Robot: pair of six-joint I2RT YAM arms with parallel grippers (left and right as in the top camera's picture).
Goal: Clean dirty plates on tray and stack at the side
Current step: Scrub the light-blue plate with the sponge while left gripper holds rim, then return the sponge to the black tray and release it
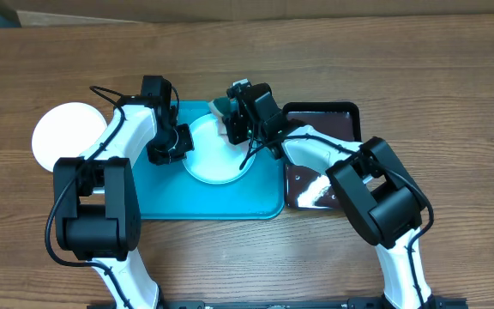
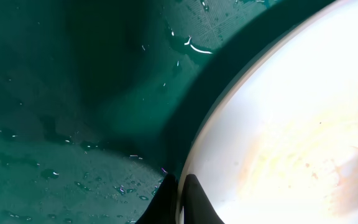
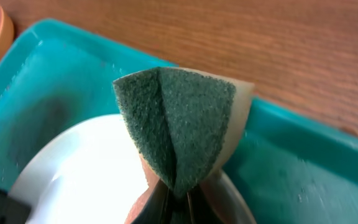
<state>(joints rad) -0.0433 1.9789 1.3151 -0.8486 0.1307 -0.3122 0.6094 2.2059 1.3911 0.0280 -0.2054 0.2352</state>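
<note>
My right gripper should rise past the teal rim next, then go right in the overhead view and down over the black tray (image 1: 336,127).
A pale round plate (image 1: 221,153) lies on the teal tray (image 1: 178,202). My left gripper (image 1: 175,148) is shut on its left rim. In the left wrist view the two fingers (image 2: 180,200) pinch the rim of the plate (image 2: 291,124), which shows faint orange smears, over the wet tray (image 2: 73,93). My right gripper (image 1: 237,124) is shut on a folded green sponge (image 1: 222,106) at the plate's far edge. In the right wrist view the sponge (image 3: 179,124) stands up from the jaws (image 3: 179,208) over the plate (image 3: 86,168). A white plate (image 1: 65,133) lies on the table left of the tray.
A glossy black tray (image 1: 337,116) with a white glare of reflected light sits right of the teal tray, under my right arm. Bare wooden table (image 1: 401,51) lies behind and around both trays. The teal tray's far rim (image 3: 303,124) is close behind the sponge.
</note>
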